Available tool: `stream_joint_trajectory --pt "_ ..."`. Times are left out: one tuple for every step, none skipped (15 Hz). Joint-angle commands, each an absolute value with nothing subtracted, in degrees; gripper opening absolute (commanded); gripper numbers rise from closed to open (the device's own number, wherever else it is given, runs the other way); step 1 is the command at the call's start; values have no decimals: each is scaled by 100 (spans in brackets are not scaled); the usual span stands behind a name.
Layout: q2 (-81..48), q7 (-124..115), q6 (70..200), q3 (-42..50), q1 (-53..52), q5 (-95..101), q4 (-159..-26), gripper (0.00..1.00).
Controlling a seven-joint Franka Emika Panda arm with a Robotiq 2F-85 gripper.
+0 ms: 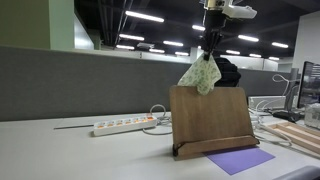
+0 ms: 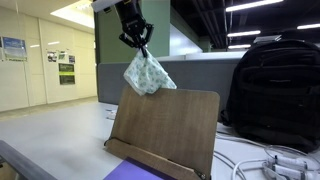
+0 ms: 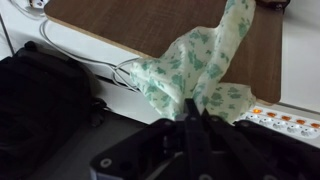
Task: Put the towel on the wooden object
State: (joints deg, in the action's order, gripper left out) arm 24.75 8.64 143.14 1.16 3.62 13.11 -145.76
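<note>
Next, my gripper moves down toward the top edge of the brown wooden (image 1: 222, 88) (image 3: 130, 54) stand and releases the towel there, as its hanging end already overlaps the stand.
My gripper (image 1: 211, 48) is shut on a light green patterned towel (image 1: 201, 74), which hangs from the fingers. It also shows in an exterior view (image 2: 147, 72) under the gripper (image 2: 138, 42), and in the wrist view (image 3: 195, 70) below the closed fingers (image 3: 192, 108). The towel's lower end hangs just below the top edge of a brown wooden stand (image 1: 210, 118), which leans upright on the desk. In both exterior views the towel overlaps the stand's (image 2: 165, 125) top edge. The wrist view shows the stand's board (image 3: 150, 25) beneath the towel.
A white power strip (image 1: 125, 126) with cables lies beside the stand. A purple sheet (image 1: 240, 159) lies in front of it. A black backpack (image 2: 275, 90) stands behind the stand. Wooden boards (image 1: 295, 135) and a monitor (image 1: 310, 85) are at one side. A grey partition (image 1: 80, 85) runs behind the desk.
</note>
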Motion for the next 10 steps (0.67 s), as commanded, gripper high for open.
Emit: stream_joint_trajectory --pt "2196 377 14306 -16 536 1487 -14517 0" --pt "2108 320 14301 -30 544 1484 -14499 0" --pt "2031 275 14301 -42 546 1479 -14486 0" --pt "1956 253 14291 -54 528 1458 -14469 0" --pt "1890 234 14277 -61 506 1438 -14457 0" --pt "1834 251 14247 -65 482 1426 -14447 14" --pt "1790 248 14222 -82 475 1444 -14442 27" --pt "1756 233 14218 -104 475 1472 -14444 32" --pt "1738 185 14172 -146 490 1538 -14440 40" --pt "1736 233 14126 -149 448 1498 -14437 46"
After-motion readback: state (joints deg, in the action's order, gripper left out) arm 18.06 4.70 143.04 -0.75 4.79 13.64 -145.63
